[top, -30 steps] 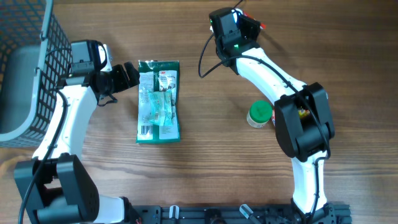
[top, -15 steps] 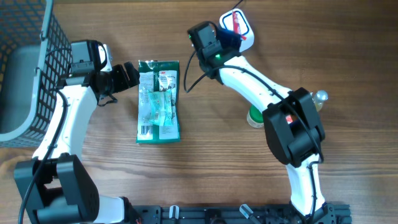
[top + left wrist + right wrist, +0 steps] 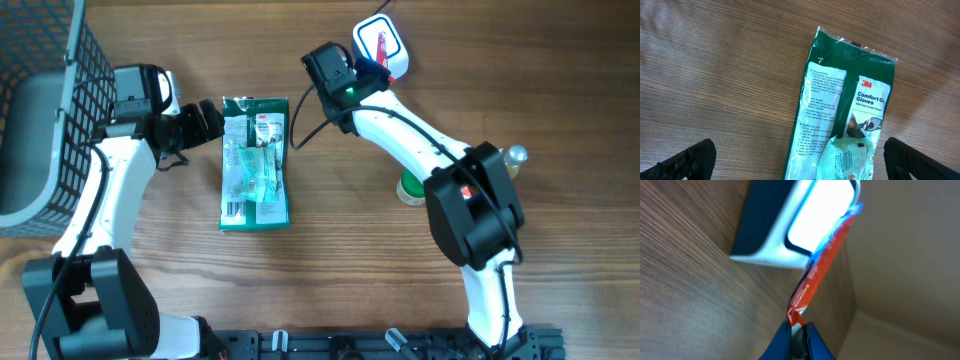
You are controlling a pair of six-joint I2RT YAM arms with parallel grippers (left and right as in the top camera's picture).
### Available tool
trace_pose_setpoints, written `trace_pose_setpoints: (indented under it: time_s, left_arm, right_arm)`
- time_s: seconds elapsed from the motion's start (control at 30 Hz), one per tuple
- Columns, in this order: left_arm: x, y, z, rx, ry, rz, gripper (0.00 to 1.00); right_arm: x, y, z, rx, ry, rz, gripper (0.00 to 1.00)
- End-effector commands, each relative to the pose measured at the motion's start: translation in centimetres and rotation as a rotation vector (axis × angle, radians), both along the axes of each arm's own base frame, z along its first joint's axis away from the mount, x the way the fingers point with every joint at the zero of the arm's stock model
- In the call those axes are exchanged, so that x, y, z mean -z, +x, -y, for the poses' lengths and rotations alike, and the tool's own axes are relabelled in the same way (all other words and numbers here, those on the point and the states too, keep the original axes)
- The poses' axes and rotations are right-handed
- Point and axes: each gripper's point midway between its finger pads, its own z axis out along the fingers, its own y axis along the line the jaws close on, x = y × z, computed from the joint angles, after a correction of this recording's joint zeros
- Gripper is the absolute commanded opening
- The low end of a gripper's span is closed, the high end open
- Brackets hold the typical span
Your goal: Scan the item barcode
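The sachet (image 3: pixel 381 42) is lying across the scanner's lit window. Next, my right gripper should lift back, tilt downward and lower onto the bare table beside the jar with the green lid.
My right gripper (image 3: pixel 797 327) is shut on the lower end of a thin red sachet (image 3: pixel 822 267). The sachet's other end lies across the lit window of the white scanner (image 3: pixel 790 225). From overhead the scanner (image 3: pixel 392 55) stands at the table's back edge, with the red sachet (image 3: pixel 381 42) over its face and the right gripper (image 3: pixel 370 70) just in front of it. My left gripper (image 3: pixel 210 120) is open at the top left corner of a green glove pack (image 3: pixel 255 165). Its black fingertips (image 3: pixel 690 160) straddle the pack (image 3: pixel 845 115) without touching it.
A dark wire basket (image 3: pixel 60 110) with a grey liner fills the far left. A green-lidded jar (image 3: pixel 415 185) stands beside the right arm's base link, and a small silvery object (image 3: pixel 515 155) shows behind that link.
The right arm has swung left and uncovered the scanner, with the red sachet now across its lit face. The left arm and the green pack have not moved.
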Motion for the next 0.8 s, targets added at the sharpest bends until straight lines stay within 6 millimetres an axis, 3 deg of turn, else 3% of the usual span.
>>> trace_pose_setpoints:
  time_s: [0.0, 0.1, 0.17, 0.23, 0.33, 0.5, 0.77]
  left_arm:
    - [-0.9, 0.4, -0.5, -0.004, 0.013, 0.028, 1.0]
    - [-0.9, 0.4, -0.5, -0.004, 0.013, 0.028, 1.0]
    - [-0.9, 0.4, -0.5, -0.004, 0.013, 0.028, 1.0]
    - [-0.9, 0.4, -0.5, -0.004, 0.013, 0.028, 1.0]
    - [-0.9, 0.4, -0.5, -0.004, 0.013, 0.028, 1.0]
    - [-0.9, 0.4, -0.5, -0.004, 0.013, 0.028, 1.0]
    - [-0.9, 0.4, -0.5, -0.004, 0.013, 0.028, 1.0]
  right_arm:
    - [-8.2, -1.7, 0.4, 0.107, 0.275, 0.173, 0.04]
    - [-10.1, -4.5, -0.8, 0.128, 0.531, 0.112, 0.04]
    - [-10.4, -8.9, -3.3, 0.208, 0.845, -0.052, 0.04]
    - [-9.1, -13.8, -5.0, 0.364, 1.032, -0.276, 0.04]
    - [-6.6, -17.5, -3.9, 0.624, 1.039, -0.384, 0.04]
    - [-2.8, -20.0, -2.5, 0.885, 1.018, -0.389, 0.04]
    - [0.5, -20.6, -2.0, 0.899, 0.994, -0.397, 0.04]
